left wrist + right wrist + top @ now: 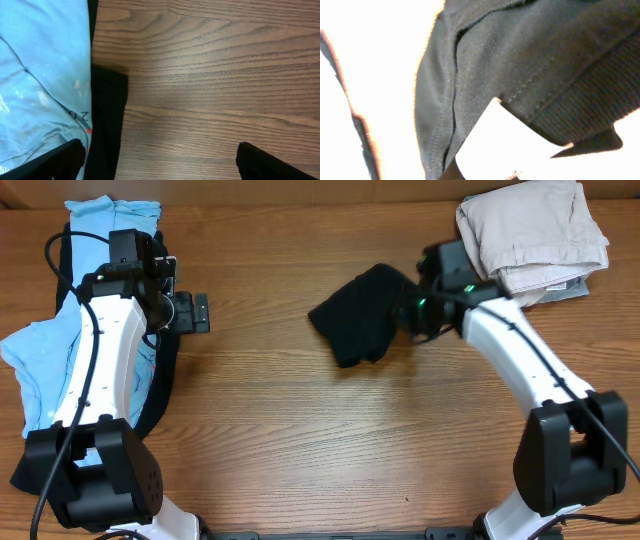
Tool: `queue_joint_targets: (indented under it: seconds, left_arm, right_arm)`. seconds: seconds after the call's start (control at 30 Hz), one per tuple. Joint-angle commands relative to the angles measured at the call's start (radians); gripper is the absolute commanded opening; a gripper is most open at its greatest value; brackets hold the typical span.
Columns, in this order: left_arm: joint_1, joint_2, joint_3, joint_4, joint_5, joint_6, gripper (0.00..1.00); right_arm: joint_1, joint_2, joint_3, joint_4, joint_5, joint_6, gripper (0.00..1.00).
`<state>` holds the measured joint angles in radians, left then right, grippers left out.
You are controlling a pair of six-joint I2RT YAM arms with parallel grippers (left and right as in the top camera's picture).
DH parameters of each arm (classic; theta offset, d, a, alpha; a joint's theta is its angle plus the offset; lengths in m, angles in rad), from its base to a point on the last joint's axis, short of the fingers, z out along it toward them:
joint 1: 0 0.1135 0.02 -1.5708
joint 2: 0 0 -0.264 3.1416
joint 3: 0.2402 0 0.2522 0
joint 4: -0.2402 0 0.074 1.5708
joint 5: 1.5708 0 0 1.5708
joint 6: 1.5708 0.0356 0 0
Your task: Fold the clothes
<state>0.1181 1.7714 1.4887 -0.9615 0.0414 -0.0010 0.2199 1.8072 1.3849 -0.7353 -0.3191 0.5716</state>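
My right gripper holds the black garment (362, 315). Next, it should raise it and carry it outward, then bring it down onto the beige stack at the back corner of the table.
A crumpled plain black garment (362, 315) lies mid-table. My right gripper (408, 310) is at its right edge and shut on it. In the right wrist view the black garment (530, 65) covers about half the frame, beside a bright washed-out area at left, its white label (507, 145) close to the lens, and the fingers themselves are hidden. A heap of light blue clothes (50, 350) over a black one lies at the far left. My left gripper (192, 312) hovers just right of that heap, open and holding nothing. The left wrist view shows the left gripper (160, 165) above bare wood, with light blue cloth (35, 75) and a black strip (107, 125) beside its left finger.
A stack of folded beige clothes (535, 235) sits at the back right corner, just behind the right arm. The wooden table (300, 440) runs across the front between the two arm bases.
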Motion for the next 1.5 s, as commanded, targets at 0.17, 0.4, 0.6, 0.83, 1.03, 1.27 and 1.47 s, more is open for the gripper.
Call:
queue_joint_targets:
  seconds: [0.17, 0.4, 0.6, 0.83, 1.03, 1.27, 1.47]
  left_arm:
    - [0.000, 0.007, 0.019, 0.010, 0.011, -0.014, 1.00]
    - [0.000, 0.007, 0.019, 0.012, 0.011, -0.014, 1.00]
    - [-0.001, 0.007, 0.019, 0.020, 0.012, -0.014, 1.00]
    - [-0.001, 0.007, 0.019, 0.038, 0.018, -0.032, 1.00]
    - [-0.001, 0.007, 0.019, 0.063, 0.038, -0.033, 1.00]
    - [-0.001, 0.007, 0.019, 0.077, 0.038, -0.033, 1.00]
    - [-0.001, 0.007, 0.019, 0.085, 0.038, -0.033, 1.00]
  right_arm:
    - [-0.110, -0.042, 0.319, -0.058, -0.044, -0.262, 0.04]
    - [-0.214, -0.040, 0.357, 0.155, 0.012, -0.261, 0.04]
    - [-0.307, -0.006, 0.357, 0.354, 0.016, -0.241, 0.04]
    - [-0.388, 0.087, 0.357, 0.514, 0.031, -0.197, 0.04]
    - [-0.472, 0.221, 0.357, 0.572, 0.029, -0.177, 0.04]
    - [-0.577, 0.270, 0.357, 0.426, 0.035, -0.175, 0.04]
    - [-0.656, 0.251, 0.357, 0.298, -0.110, -0.187, 0.63]
